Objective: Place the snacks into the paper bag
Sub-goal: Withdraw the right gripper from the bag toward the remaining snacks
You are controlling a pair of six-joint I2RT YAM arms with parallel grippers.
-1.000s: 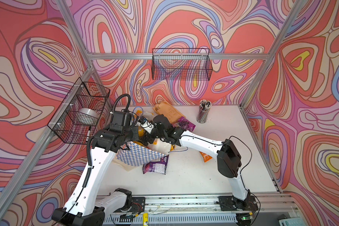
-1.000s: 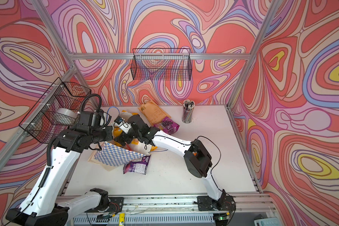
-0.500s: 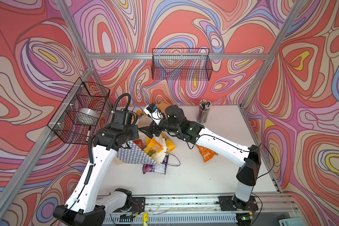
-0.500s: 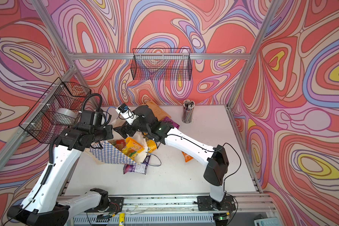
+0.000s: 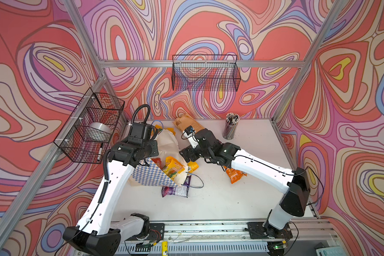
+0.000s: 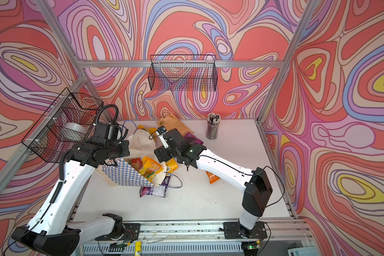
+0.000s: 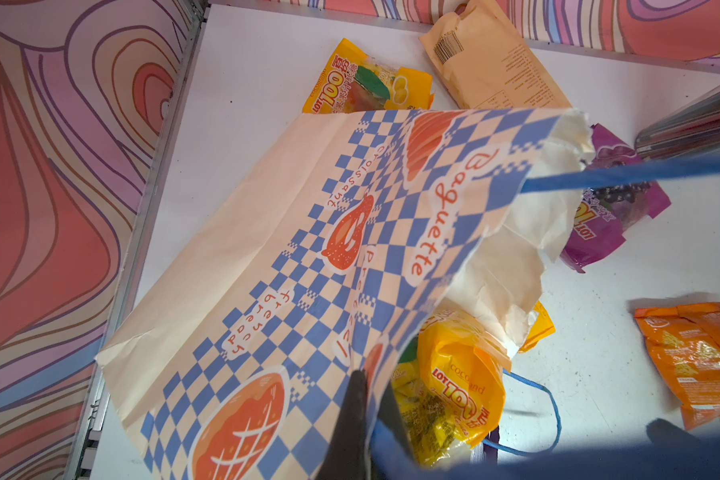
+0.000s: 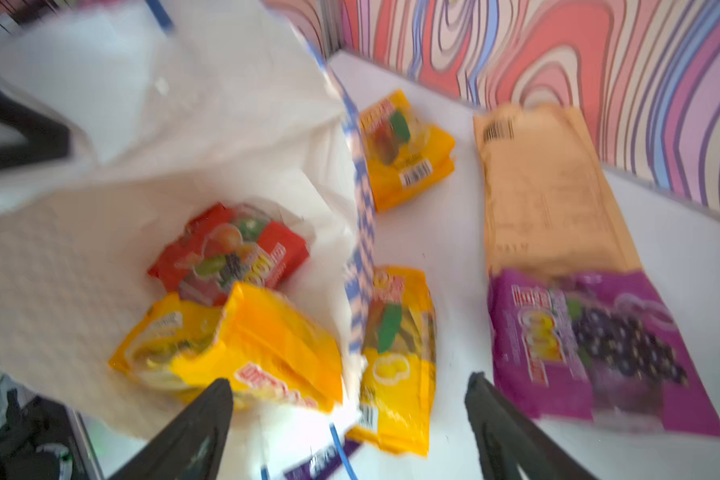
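The blue cord loop [image 5: 203,183] sticks out clear of the bag's rim. I will move my open right gripper back and down toward the tabletop, onto the loop.
The blue-and-white checkered paper bag [image 5: 151,177] lies tilted on the table with its white mouth gaping. My left gripper [image 7: 371,399] is shut on the bag's rim. A red snack [image 8: 229,253] and a yellow snack [image 8: 242,345] sit inside. My right gripper [image 8: 348,380] hangs open and empty just outside the mouth, above another yellow snack [image 5: 192,166]. One purple snack [image 5: 175,191] pokes out from under the bag. An orange snack [image 5: 236,175] lies under my right arm. A further yellow snack [image 7: 366,83] and purple snack [image 6: 192,139] lie behind the bag.
A flat tan packet [image 5: 186,123] lies at the back by the wall, and a cup of pencils [image 5: 230,127] stands to its right. Black wire baskets hang on the back wall [image 5: 205,73] and on the left wall [image 5: 91,126].
My right gripper has drawn back out of the bag's mouth towards the right, leaving a yellow snack inside. The left gripper keeps its hold on the rim.
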